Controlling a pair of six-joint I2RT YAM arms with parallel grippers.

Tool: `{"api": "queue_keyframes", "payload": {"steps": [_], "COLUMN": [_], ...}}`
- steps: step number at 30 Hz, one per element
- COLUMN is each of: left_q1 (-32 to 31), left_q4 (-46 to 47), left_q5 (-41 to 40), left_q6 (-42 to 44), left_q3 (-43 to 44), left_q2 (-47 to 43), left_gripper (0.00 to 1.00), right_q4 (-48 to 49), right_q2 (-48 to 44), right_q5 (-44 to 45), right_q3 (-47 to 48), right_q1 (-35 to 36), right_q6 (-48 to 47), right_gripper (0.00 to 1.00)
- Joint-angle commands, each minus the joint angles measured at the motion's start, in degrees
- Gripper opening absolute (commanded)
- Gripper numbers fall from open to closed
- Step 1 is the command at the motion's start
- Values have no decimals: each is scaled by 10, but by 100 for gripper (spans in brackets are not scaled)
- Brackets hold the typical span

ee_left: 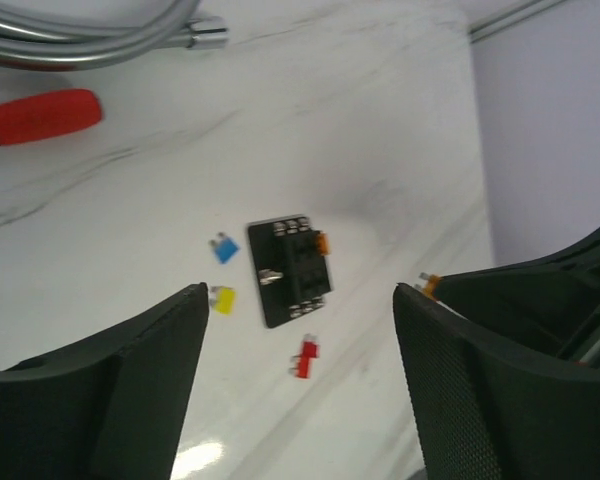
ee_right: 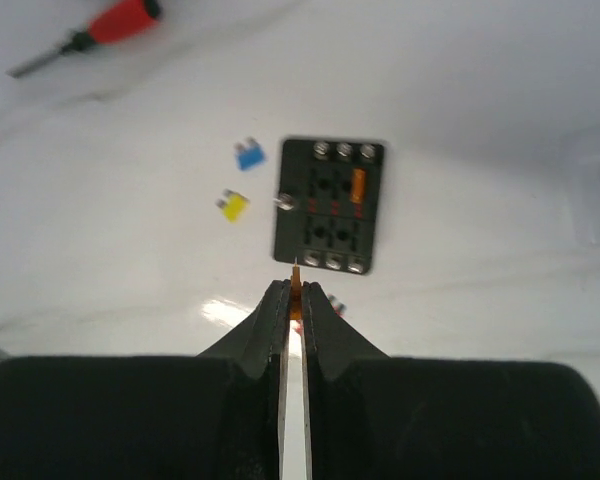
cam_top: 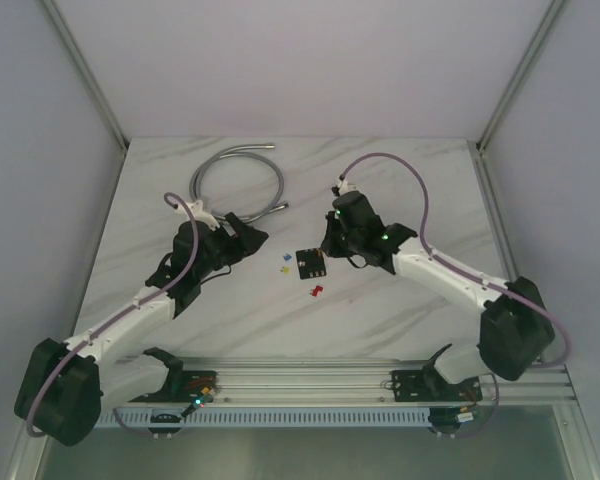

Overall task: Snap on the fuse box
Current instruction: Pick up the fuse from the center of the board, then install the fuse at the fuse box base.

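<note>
The slot aligned with the seated fuse is empty. I should lower my right gripper onto the fuse box's near row next and let go of the orange fuse.
The fuse box [cam_top: 311, 263] is a small black block lying flat on the marble table between both arms. It also shows in the left wrist view [ee_left: 290, 270] and the right wrist view [ee_right: 330, 205], with one orange fuse [ee_right: 358, 185] seated in a slot. My right gripper [ee_right: 296, 295] is shut on another orange fuse [ee_right: 297, 288] and holds it just off the box's near edge. In the top view it [cam_top: 330, 243] is at the box's right rear. My left gripper [ee_left: 300, 296] is open and empty, left of the box [cam_top: 254, 239].
Loose blue [ee_right: 248, 155], yellow [ee_right: 234, 205] and red [ee_left: 305, 357] fuses lie around the box. A red-handled screwdriver [ee_left: 40, 115] and a coiled metal hose [cam_top: 235, 180] lie further back. An aluminium rail [cam_top: 310, 385] runs along the near edge.
</note>
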Motion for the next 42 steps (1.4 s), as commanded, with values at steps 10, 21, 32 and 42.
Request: {"api": "queue_keyframes", "payload": {"steps": [10, 21, 32, 42], "left_q1": [43, 55, 56, 55], "left_q4": [-61, -73, -79, -81], "left_q5": [2, -11, -15, -15], "left_q6": [107, 123, 125, 124], "left_q3": [24, 21, 22, 21], "left_q2": [40, 49, 45, 44], "left_gripper": [97, 100, 100, 100], "right_q4": [-228, -285, -312, -311], "right_q2": [182, 271, 310, 332], "right_q5": [57, 74, 93, 100], "right_q3": [171, 260, 291, 302], "right_q1": [7, 24, 32, 35], "right_q6": [-45, -42, -44, -47], "right_gripper": [0, 1, 1, 1]}}
